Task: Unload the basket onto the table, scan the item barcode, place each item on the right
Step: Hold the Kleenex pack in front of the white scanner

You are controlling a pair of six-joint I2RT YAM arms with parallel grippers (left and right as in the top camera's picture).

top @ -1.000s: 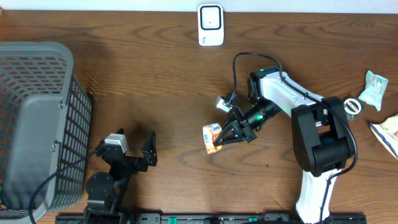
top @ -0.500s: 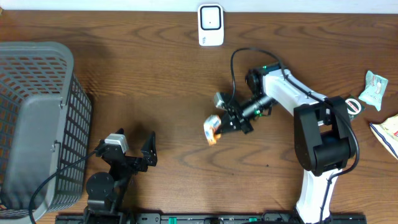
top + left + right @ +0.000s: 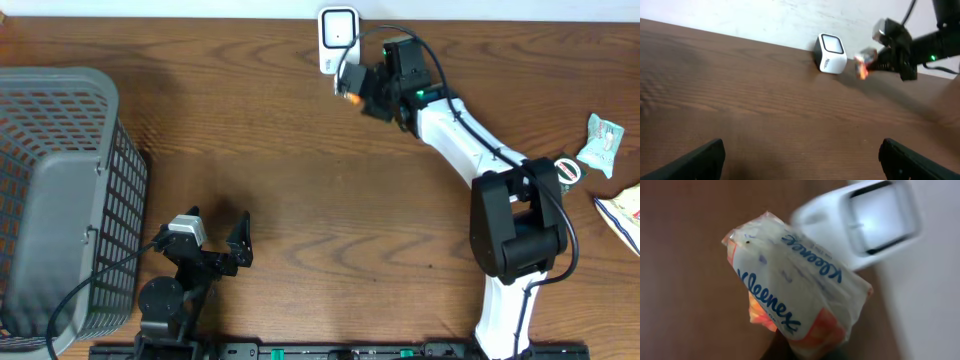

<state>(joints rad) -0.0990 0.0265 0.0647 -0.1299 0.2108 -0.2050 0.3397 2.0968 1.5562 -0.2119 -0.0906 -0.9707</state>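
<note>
Next, the right gripper sweeps over the scanner (image 3: pixel 339 38), then right in the overhead view and down to release the pack beside the green packet, since tabletop there is bare.
The item is a Kleenex tissue pack (image 3: pixel 795 290) in clear, white and orange wrap. My right gripper (image 3: pixel 364 92) is shut on its lower end and holds it in the air at the table's far edge. The pack (image 3: pixel 351 88) hangs right in front of the white barcode scanner (image 3: pixel 339 38), slightly to its right. In the right wrist view the scanner (image 3: pixel 867 222) fills the upper right, just behind the pack. No barcode shows on the side I see. My left gripper (image 3: pixel 205 240) rests open near the front edge; it sees the scanner (image 3: pixel 831 53) and the pack (image 3: pixel 863 62) far off.
A large grey mesh basket (image 3: pixel 60 200) stands at the left. Near the right edge lie a green packet (image 3: pixel 602 145), a small square box with a round label (image 3: pixel 566 170) and another packet (image 3: pixel 625 210). A white wall runs behind the scanner.
My right arm has carried the held pack from over the middle of the table back and slightly down to the scanner. The left arm has not moved.
</note>
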